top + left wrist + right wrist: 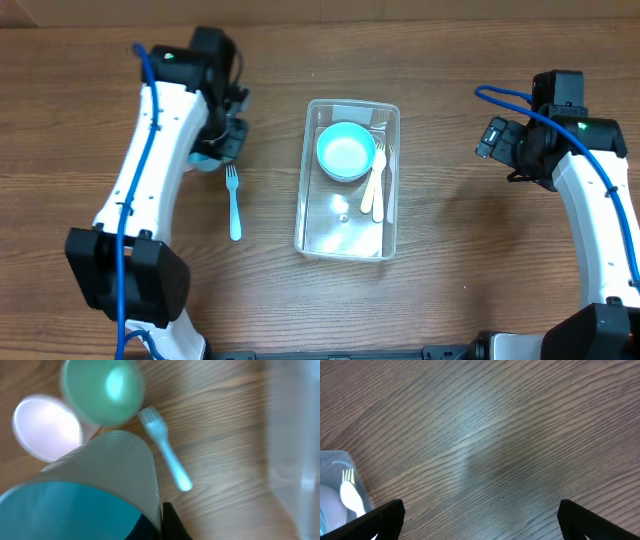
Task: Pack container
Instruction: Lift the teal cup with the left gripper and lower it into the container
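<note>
The robot next needs to swing its left gripper over the container's near end (338,232), which is to the gripper's right in the overhead view, and let go of the cup on that bare bottom of the container.
The clear container (311,225) lies mid-table with a teal bowl (346,150) and a cream fork and spoon (374,185) inside. My left gripper (222,140) is to its left, shut on the rim of a cup (100,475) that is teal inside and whitish outside; the wall is pinched between the fingers (170,522). A light blue fork (233,200) lies on the wood beside it, also in the left wrist view (165,452). My right gripper (497,140) hangs open over bare wood right of the container, with nothing between its fingers (387,517).
Beyond the held cup, a green cup (102,390) and a white one (45,427) stand on the table. The container's wall (295,460) shows blurred at the right of the left wrist view; its corner (335,467) sits at the lower left of the right wrist view.
</note>
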Motion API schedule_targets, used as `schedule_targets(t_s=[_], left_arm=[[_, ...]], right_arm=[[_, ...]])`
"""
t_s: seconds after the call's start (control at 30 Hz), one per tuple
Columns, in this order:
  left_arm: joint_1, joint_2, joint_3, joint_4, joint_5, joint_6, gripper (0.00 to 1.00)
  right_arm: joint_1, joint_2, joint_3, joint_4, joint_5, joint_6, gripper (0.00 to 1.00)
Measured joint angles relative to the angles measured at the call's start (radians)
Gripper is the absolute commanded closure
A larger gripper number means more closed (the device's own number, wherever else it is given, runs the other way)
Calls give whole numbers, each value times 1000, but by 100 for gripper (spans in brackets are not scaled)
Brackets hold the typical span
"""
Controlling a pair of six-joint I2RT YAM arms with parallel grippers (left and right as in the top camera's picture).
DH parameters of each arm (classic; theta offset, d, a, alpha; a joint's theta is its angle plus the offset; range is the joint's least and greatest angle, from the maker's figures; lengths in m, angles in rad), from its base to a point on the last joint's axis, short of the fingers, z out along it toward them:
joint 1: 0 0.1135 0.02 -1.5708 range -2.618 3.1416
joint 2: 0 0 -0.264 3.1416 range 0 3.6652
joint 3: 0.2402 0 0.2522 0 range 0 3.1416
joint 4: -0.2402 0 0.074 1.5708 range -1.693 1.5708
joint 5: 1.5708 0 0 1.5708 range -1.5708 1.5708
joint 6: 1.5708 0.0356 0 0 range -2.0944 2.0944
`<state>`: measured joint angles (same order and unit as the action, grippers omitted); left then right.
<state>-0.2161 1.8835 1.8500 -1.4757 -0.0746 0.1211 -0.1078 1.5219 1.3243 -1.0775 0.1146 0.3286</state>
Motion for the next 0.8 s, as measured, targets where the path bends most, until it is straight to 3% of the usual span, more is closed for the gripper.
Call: schedule_targets(t_s=[0.23, 0.5, 0.8], left_arm=[[-218, -26, 77, 39, 109, -79, 96], [-399, -60, 82, 107, 127, -179, 96], [-458, -60, -150, 295, 129, -220, 96]], right_arm=[[0, 0, 0, 0, 0, 0, 0], [0, 0, 0, 0, 0, 0, 0], [0, 0, 0, 0, 1, 0, 0]])
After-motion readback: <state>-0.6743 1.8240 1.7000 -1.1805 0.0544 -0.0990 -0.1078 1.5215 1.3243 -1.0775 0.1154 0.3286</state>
